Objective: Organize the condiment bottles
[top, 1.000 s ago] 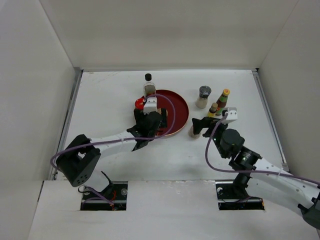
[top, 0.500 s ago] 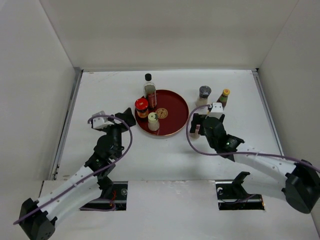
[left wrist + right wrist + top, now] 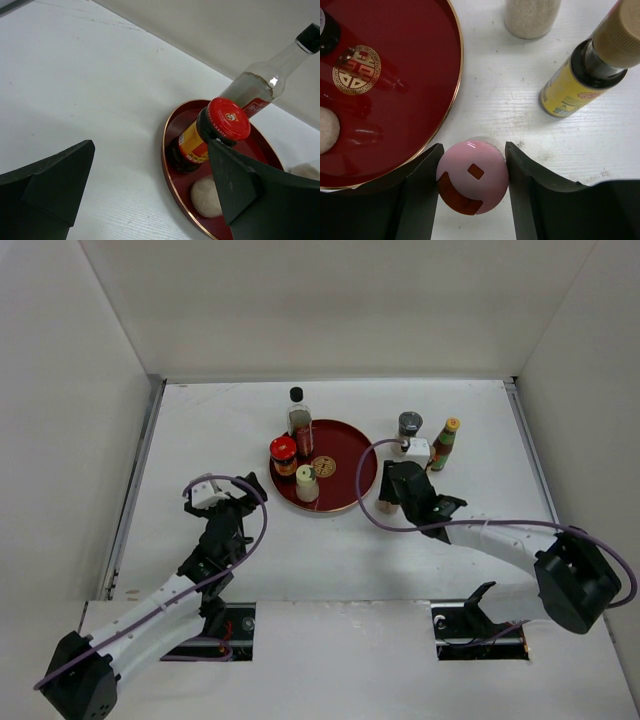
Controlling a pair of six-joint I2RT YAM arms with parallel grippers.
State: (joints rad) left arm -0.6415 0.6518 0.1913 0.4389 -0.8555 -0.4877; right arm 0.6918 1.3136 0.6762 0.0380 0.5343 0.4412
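Observation:
My right gripper lifts the pink-capped bottle (image 3: 382, 507) over the plate's rim next, carries it outward, lowers it at the plate's bare gold emblem (image 3: 324, 466) and releases it there.
My right gripper (image 3: 473, 148) is shut on a pink-capped bottle (image 3: 472, 175) that stands on the table just off the plate's right rim; in the top view this gripper (image 3: 388, 498) covers most of the bottle (image 3: 382, 507). A tan-capped bottle (image 3: 580, 80) and a grey-capped jar (image 3: 409, 428) stand behind it, and an orange-capped bottle (image 3: 447, 443) is to their right. On the dark-red plate (image 3: 350, 455) stand a red-capped jar (image 3: 227, 117), a clear black-capped bottle (image 3: 265, 80) and a cream-capped bottle (image 3: 205, 197). My left gripper (image 3: 225, 495) is open, left of the plate, holding nothing.
White walls enclose the table on the left, back and right. The clear black-capped bottle (image 3: 304, 436) stands on the plate behind the red-capped jar. The plate's gold emblem (image 3: 356, 70) shows on its bare centre.
My left arm has drawn back from the plate to the left. My right gripper has moved left over the pink-capped bottle and closed on its cap.

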